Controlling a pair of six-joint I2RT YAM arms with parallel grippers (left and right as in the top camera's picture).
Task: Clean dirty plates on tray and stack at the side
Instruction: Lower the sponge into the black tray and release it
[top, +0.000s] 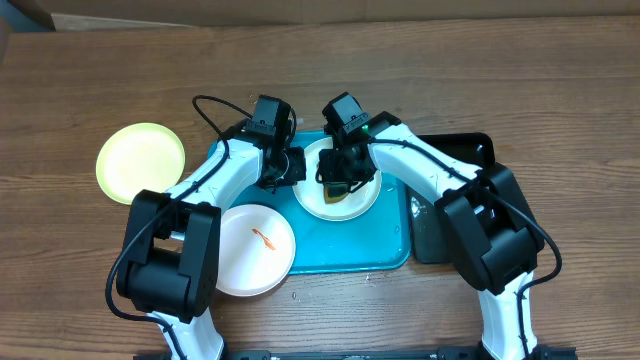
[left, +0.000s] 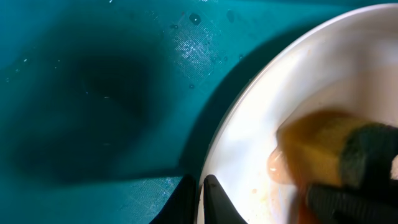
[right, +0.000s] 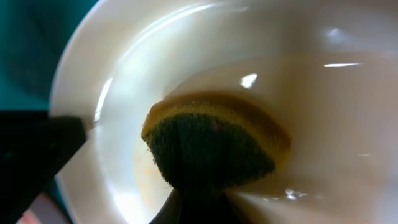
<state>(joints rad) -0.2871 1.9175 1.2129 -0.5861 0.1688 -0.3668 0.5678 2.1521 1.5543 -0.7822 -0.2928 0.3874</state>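
Note:
The sponge (left: 320, 143) will go to the black tray's clear bottom, near the tray's middle in the overhead view. My right gripper will next lift off the plate, cross over there, lower and let go of it.
A white plate (top: 366, 200) lies on the turquoise tray (top: 345, 255). My left gripper (top: 287, 168) is shut on its left rim; in the left wrist view the fingertips (left: 200, 194) pinch the rim of the plate (left: 261, 118) above the tray (left: 93, 93). My right gripper (top: 342, 178) is shut on a yellow sponge with a green pad (right: 211, 140) and presses it onto the plate (right: 186, 56), with the fingers (right: 205, 211) at the bottom edge. Pale orange smears show by the sponge (left: 320, 143). A second white plate (top: 250, 262) with an orange sauce smear overlaps the tray's front left corner. A yellow-green plate (top: 140, 162) lies on the table at the left.
A narrow black tray (top: 432, 235) lies against the right side of the turquoise tray, partly under my right arm. Water drops show on the tray surface in the left wrist view. The wooden table (top: 500, 80) extends behind and to both sides.

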